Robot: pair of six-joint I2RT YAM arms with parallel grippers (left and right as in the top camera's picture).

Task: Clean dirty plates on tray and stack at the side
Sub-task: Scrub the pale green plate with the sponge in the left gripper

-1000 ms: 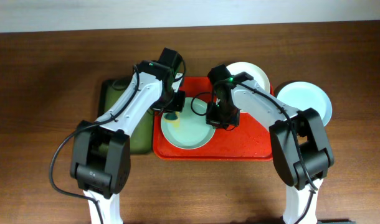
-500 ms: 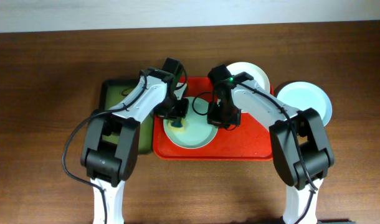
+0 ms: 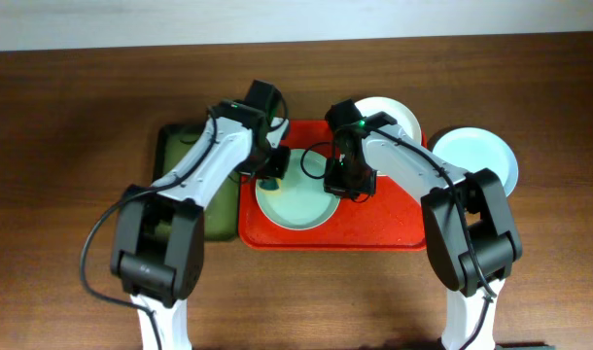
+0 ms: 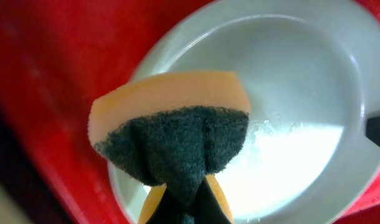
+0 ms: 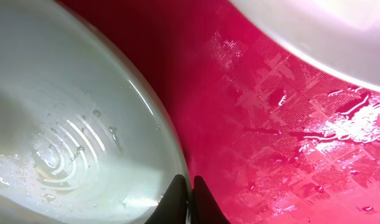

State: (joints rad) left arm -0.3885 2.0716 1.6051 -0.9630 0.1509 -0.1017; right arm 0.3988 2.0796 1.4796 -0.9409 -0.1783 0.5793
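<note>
I will next wipe across the plate with my left gripper, then move it over the dark green tray and let go of the sponge there, since the visible bottom of the dark green tray is bare.
A pale blue-green plate (image 3: 296,204) lies on the left part of the red tray (image 3: 384,228). My left gripper (image 3: 269,173) (image 4: 185,200) is shut on a yellow sponge (image 4: 171,124) with a dark green scouring face, held over the plate's (image 4: 302,93) left rim. My right gripper (image 3: 343,183) (image 5: 190,186) is shut on the plate's (image 5: 65,112) right rim, and water beads on the plate's inside. A white plate (image 3: 394,115) (image 5: 314,25) sits at the tray's back edge. Another pale blue-green plate (image 3: 481,157) rests on the table to the right of the tray.
A dark green tray (image 3: 175,160) lies just left of the red tray, under my left arm. The red tray's floor (image 5: 283,137) is wet with droplets. Brown tabletop surrounds both trays.
My left gripper with the sponge dipped toward the plate, then rose again over its left rim. The right gripper stayed pinched on the rim.
</note>
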